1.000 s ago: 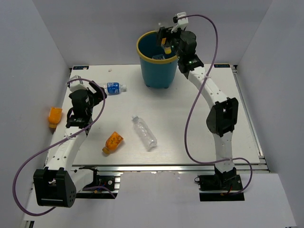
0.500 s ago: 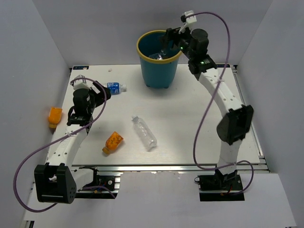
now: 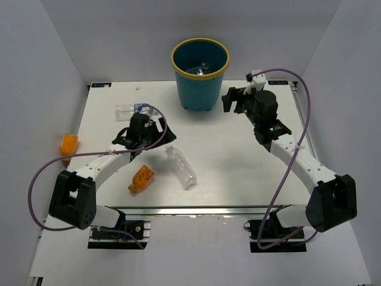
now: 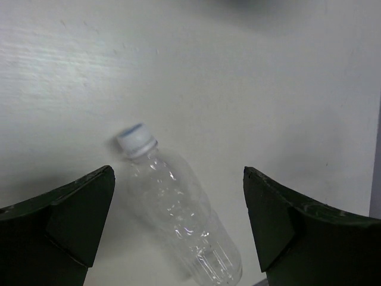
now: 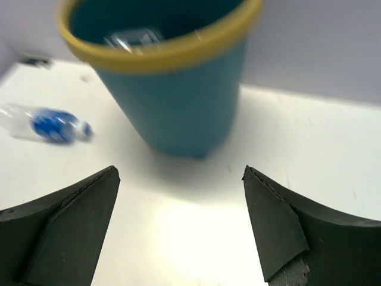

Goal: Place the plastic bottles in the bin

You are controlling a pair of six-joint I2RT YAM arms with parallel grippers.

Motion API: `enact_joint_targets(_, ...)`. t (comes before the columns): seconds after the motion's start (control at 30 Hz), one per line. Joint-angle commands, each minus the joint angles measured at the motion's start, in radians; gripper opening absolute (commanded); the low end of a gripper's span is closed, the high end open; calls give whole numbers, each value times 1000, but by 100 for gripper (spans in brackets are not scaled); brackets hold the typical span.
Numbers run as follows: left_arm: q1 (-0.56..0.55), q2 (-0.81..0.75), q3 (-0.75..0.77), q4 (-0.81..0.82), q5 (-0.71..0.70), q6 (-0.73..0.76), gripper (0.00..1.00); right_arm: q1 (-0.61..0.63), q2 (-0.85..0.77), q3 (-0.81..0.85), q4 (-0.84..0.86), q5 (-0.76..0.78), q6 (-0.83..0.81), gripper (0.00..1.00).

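Note:
The clear bottle's end with the cap lies nearest, so my left gripper should next go down and to the right in the top view, onto the clear bottle's upper body [image 3: 177, 161] [image 4: 168, 188].
The teal bin [image 3: 200, 89] with a yellow rim stands at the back centre, with bottles inside [image 3: 199, 70]. My right gripper [image 3: 229, 100] is open and empty, high beside the bin's right side; its view faces the bin [image 5: 178, 101]. My left gripper [image 3: 157, 136] is open and empty, just left of a clear bottle [image 3: 181, 167] lying mid-table. In the left wrist view that bottle [image 4: 178, 208] lies between and beyond my open jaws, white cap [image 4: 136, 138] pointing away. A stubby orange bottle [image 3: 141, 178] lies to the front left. A blue-labelled bottle [image 3: 130, 109] lies at the back left.
A second orange bottle [image 3: 68, 146] lies off the table's left edge, by the wall. The blue-labelled bottle [image 5: 50, 124] also shows in the right wrist view, left of the bin. Grey walls close in the table on three sides.
My right gripper left the bin's mouth without the bottle it held there and came down to the bin's right. My left arm swung right, from the blue-labelled bottle toward the clear one.

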Motion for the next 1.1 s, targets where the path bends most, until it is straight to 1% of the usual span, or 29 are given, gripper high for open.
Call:
enact_joint_targets(0.0,-58,51,77,-143,-15,-14,98,-4,-75,-70,35,133,-1,89)
enact_joint_targets(0.13,-92,114,102,-209,-1,-40,98,-4,-123,-136,28,185,-14,89)
enact_joint_targets(0.23,-110,128,109,-263,-50,-51,98,-5,-135,-154,26,239,2,89)
enact_joint_targets(0.37,-138,150,94,-243,-36,-64,98,-5,-138,-176,38,250,14,89)
enact_joint_targets(0.47,-162,162,85,-192,-9,-81,98,-7,-132,-188,37,251,15,89)
enact_joint_targets(0.73,-199,261,85,-163,27,-91,98,-8,-121,-220,28,253,38,89)
enact_joint_targets(0.8,-199,269,91,-162,20,-95,94,-10,-121,-226,26,253,40,89)
enact_joint_targets(0.87,-201,277,105,-157,23,-92,87,-11,-124,-234,26,254,43,89)
enact_joint_targets(0.9,-201,278,111,-155,25,-91,77,-11,-129,-237,24,258,43,89)
enact_joint_targets(0.97,-201,278,141,-148,27,-83,65,-14,-136,-254,26,259,51,89)
enact_joint_targets(1.0,-201,280,157,-149,36,-71,55,-14,-147,-260,29,259,55,89)
enact_joint_targets(1.03,-201,280,177,-154,42,-60,52,-16,-152,-268,32,259,58,89)
enact_joint_targets(1.07,-201,283,225,-162,42,-52,52,-19,-158,-275,35,259,63,89)
